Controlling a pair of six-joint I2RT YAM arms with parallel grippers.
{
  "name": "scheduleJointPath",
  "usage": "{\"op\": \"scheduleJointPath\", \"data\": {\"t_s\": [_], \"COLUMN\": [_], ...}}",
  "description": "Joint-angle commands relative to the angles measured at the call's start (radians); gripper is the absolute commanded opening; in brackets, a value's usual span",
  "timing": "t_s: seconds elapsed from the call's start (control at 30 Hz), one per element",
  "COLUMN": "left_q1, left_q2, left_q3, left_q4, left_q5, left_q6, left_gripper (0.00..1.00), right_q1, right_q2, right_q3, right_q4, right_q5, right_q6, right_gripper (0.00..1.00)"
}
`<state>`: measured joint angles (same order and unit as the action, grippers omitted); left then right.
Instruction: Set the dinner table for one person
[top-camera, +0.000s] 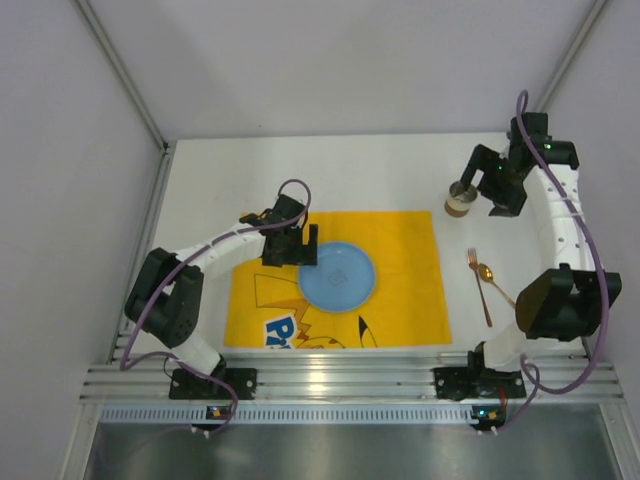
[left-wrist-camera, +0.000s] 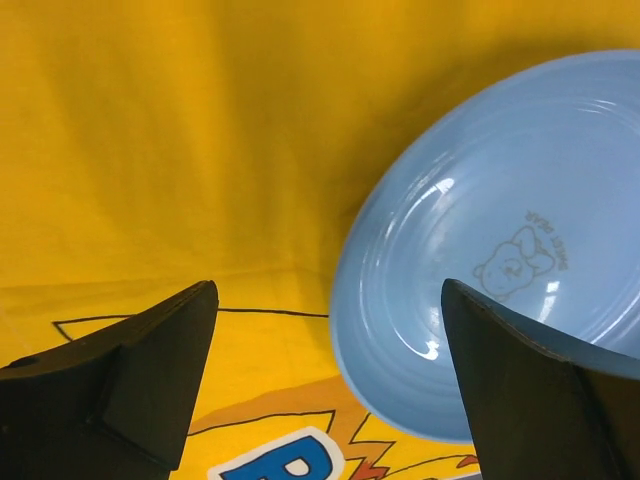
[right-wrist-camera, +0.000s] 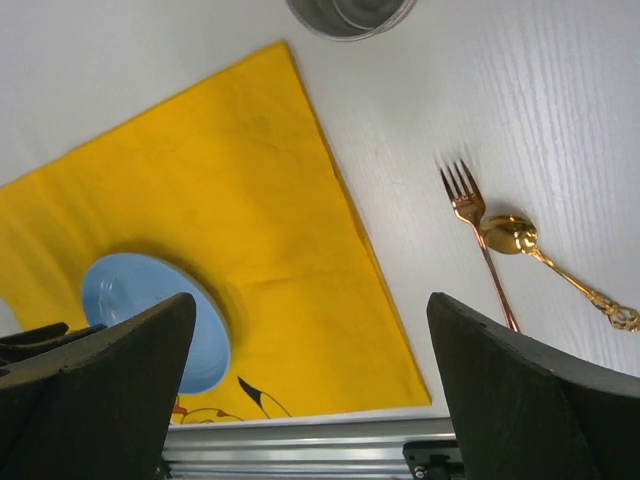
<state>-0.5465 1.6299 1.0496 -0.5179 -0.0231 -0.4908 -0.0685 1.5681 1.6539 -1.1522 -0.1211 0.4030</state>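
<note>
The right gripper moves down and outward onto the cup's rim away from the mat next, since the cup's opening faces up with room for one fingertip.
A round blue plate (top-camera: 338, 277) lies on the yellow cartoon-printed mat (top-camera: 400, 240) in the middle of the white dinner table (top-camera: 330, 175). My left gripper (top-camera: 291, 252) is open and empty over the plate's far left rim. In the left wrist view the plate (left-wrist-camera: 520, 250) fills the right side, and its left edge shows between the spread fingers of that gripper (left-wrist-camera: 330, 400). My right gripper (top-camera: 499, 203) is open and empty, just right of a small cup (top-camera: 460, 198) at the back right. A gold fork (top-camera: 479, 285) and gold spoon (top-camera: 497, 283) lie on the table right of the mat.
In the right wrist view the open gripper (right-wrist-camera: 310, 390) looks down on the mat (right-wrist-camera: 260, 220), the plate (right-wrist-camera: 150, 315), the fork (right-wrist-camera: 482, 245), the spoon (right-wrist-camera: 520, 238) and the cup's rim (right-wrist-camera: 350, 15). A metal rail (top-camera: 340, 375) runs along the near edge. Grey walls stand on three sides.
</note>
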Motion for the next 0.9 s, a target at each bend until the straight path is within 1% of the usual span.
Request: {"op": "scheduleJointPath", "data": {"t_s": [0.0, 0.03, 0.13, 0.3, 0.43, 0.53, 0.57, 0.63, 0.67, 0.73, 0.77, 0.8, 0.83, 0.87], "left_q1": [0.000, 0.000, 0.002, 0.008, 0.016, 0.025, 0.029, 0.042, 0.046, 0.056, 0.057, 0.060, 0.060, 0.062], "left_q2": [-0.045, -0.051, -0.061, -0.051, -0.053, -0.059, -0.065, -0.071, -0.077, -0.084, -0.084, -0.085, -0.085, -0.085], "left_q3": [0.061, 0.075, 0.144, 0.277, 0.329, 0.337, 0.331, 0.322, 0.311, 0.305, 0.303, 0.306, 0.306, 0.311], "left_q4": [-0.022, -0.033, -0.074, -0.128, -0.145, -0.160, -0.162, -0.163, -0.165, -0.162, -0.163, -0.166, -0.168, -0.169], "left_q5": [-0.099, -0.109, -0.118, -0.115, -0.120, -0.135, -0.138, -0.136, -0.136, -0.132, -0.129, -0.124, -0.124, -0.120], "left_q6": [0.000, -0.002, 0.001, 0.020, 0.024, 0.032, 0.034, 0.034, 0.032, 0.031, 0.031, 0.031, 0.031, 0.031], "left_gripper": [0.98, 0.98, 0.98, 0.98, 0.98, 0.99, 0.98, 0.98, 0.98, 0.98, 0.98, 0.99, 0.99, 0.98], "right_q1": [-0.074, -0.105, -0.131, -0.129, -0.119, -0.103, -0.100, -0.088, -0.080, -0.054, -0.044, -0.025, -0.018, -0.010], "right_q2": [0.075, 0.089, 0.168, 0.347, 0.472, 0.555, 0.572, 0.616, 0.638, 0.659, 0.678, 0.685, 0.694, 0.702], "right_q3": [0.078, 0.083, 0.119, 0.214, 0.283, 0.357, 0.384, 0.405, 0.414, 0.429, 0.441, 0.458, 0.458, 0.472], "right_q4": [0.012, 0.020, 0.043, 0.063, 0.071, 0.069, 0.066, 0.063, 0.066, 0.068, 0.068, 0.068, 0.066, 0.065], "right_q5": [0.057, 0.055, 0.060, 0.061, 0.064, 0.106, 0.116, 0.155, 0.179, 0.201, 0.219, 0.236, 0.236, 0.248], "right_q6": [0.023, 0.031, 0.039, 0.045, 0.076, 0.083, 0.085, 0.088, 0.089, 0.082, 0.082, 0.076, 0.074, 0.073], "right_gripper": [1.00, 1.00, 1.00, 0.99, 0.94, 0.90, 0.86, 0.82, 0.72, 0.65, 0.52, 0.36, 0.36, 0.16]}}
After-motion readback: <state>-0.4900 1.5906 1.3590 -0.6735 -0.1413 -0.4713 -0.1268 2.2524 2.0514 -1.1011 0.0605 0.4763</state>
